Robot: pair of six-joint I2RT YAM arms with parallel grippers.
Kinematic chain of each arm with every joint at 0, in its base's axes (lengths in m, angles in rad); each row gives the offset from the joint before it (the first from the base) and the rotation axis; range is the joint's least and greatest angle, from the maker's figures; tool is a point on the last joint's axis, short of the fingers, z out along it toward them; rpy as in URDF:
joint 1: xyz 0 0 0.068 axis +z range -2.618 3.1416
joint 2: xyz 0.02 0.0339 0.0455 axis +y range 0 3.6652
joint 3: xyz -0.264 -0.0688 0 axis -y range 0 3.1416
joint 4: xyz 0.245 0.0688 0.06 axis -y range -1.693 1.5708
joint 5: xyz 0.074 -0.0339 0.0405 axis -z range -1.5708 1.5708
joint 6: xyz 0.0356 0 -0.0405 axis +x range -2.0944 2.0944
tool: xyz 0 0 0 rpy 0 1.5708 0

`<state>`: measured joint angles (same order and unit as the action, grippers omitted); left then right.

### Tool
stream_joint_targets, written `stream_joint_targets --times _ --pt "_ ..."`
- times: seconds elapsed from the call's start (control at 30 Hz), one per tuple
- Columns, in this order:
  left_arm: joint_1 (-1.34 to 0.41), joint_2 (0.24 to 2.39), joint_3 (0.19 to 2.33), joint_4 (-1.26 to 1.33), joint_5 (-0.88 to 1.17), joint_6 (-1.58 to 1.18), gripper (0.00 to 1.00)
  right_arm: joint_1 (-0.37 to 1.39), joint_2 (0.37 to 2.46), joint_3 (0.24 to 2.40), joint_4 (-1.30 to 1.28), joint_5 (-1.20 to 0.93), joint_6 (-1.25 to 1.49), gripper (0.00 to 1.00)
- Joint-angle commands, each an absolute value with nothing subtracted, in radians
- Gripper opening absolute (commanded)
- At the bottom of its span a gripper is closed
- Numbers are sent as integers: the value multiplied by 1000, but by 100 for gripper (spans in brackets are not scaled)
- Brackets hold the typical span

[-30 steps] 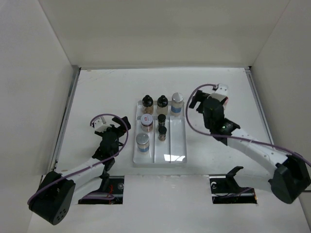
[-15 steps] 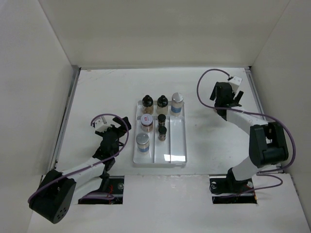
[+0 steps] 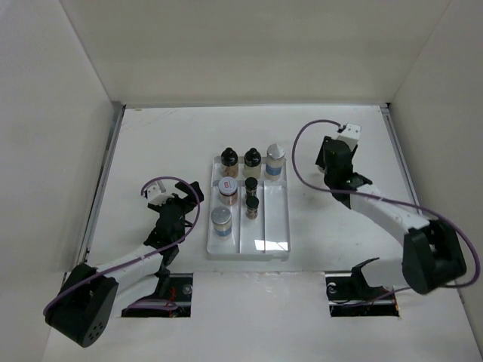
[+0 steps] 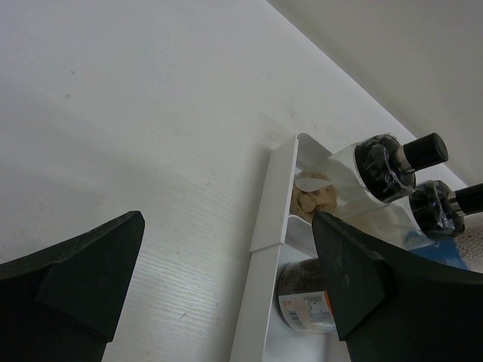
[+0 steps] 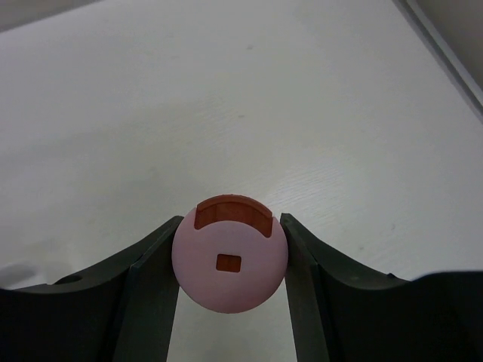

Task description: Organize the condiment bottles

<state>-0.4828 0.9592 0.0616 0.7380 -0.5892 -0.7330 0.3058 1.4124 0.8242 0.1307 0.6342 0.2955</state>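
My right gripper raises the bottle next, crosses over, lowers and releases, since the middle lane's empty near end (image 3: 252, 237) lies to the left in the top view.
Seen from above in the right wrist view, a condiment bottle with a pink cap (image 5: 230, 260) is held up off the table, and my right gripper (image 5: 231, 222) is shut on it, both fingers pressed against the cap. In the top view this gripper (image 3: 333, 156) is to the right of the white tray (image 3: 264, 253) and hides the bottle. Several condiment bottles stand in the tray: two black-capped (image 3: 229, 158) (image 3: 252, 160), a silver-capped one (image 3: 276, 155), a red-labelled one (image 3: 227, 187) and a silver-lidded jar (image 3: 220, 219). My left gripper (image 3: 179, 199) is open and empty, just left of the tray.
In the left wrist view the tray's left rim (image 4: 268, 226) runs between my open left fingers, with black-capped bottles (image 4: 385, 158) and a labelled jar (image 4: 306, 302) behind it. White walls enclose the table on three sides. Two small black-capped bottles (image 3: 251, 194) stand in the tray's middle lane.
My right arm swung out toward the back right, then came back toward the tray, and its jaws closed on the pink-capped bottle. The left arm and the bottles in the tray stayed put.
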Motion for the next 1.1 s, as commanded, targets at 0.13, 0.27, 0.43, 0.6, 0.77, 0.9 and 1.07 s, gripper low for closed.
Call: stream_joint_targets --times 0.13,0.27,0.43,0.6,0.77,0.9,1.07 --pt "-487 977 104 795 -578 -736 96 697 978 704 -156 678 368 53" --pt "-490 996 118 796 -583 -736 97 979 851 703 -307 623 495 53" --pt "-479 968 115 787 -592 -733 100 1223 939 713 -298 603 541 52" --pt "-469 962 112 769 -592 -730 100 1311 1067 701 -77 586 500 52" --pt "-449 969 124 727 -581 -730 100 1321 1184 686 50 595 479 53" --pt "-446 989 130 719 -591 -733 100 1317 1274 664 130 601 456 53" --pt "-439 1005 133 719 -581 -736 100 1314 1364 643 181 604 437 57"
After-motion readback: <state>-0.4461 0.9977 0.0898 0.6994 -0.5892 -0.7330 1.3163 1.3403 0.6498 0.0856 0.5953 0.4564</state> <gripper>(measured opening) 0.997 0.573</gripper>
